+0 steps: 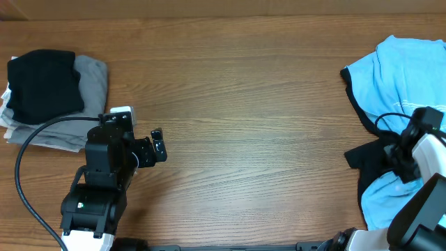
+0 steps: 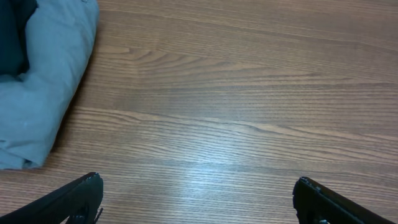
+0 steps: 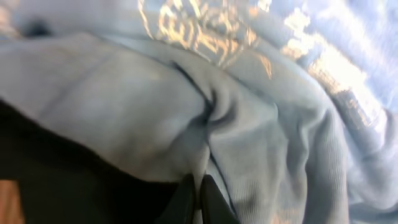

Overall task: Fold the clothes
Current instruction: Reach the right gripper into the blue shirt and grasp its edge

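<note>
I need to raise my right gripper next, pull the fold to the left in the overhead view and release it over bare wood in the middle of the table [image 1: 221, 89], where the crumpled T-shirt [image 1: 406, 77] can spread.
A crumpled sky-blue T-shirt [image 1: 406, 77] lies at the table's right edge, mixed with a black garment [image 1: 373, 157]. My right gripper [image 1: 403, 162] sits in that heap and is shut on a fold of the blue T-shirt [image 3: 249, 124]; its fingertips [image 3: 199, 194] pinch the cloth, with black fabric [image 3: 74, 180] beside them. Pale lettering shows on the shirt in the right wrist view. My left gripper [image 1: 159, 145] is open and empty over bare wood at the left, its fingers [image 2: 198, 193] wide apart.
A folded stack stands at the far left: a black garment [image 1: 42, 84] on a grey one [image 1: 94, 80] over pale cloth. The grey one also shows in the left wrist view [image 2: 43, 87]. A black cable [image 1: 28, 146] loops beside the left arm.
</note>
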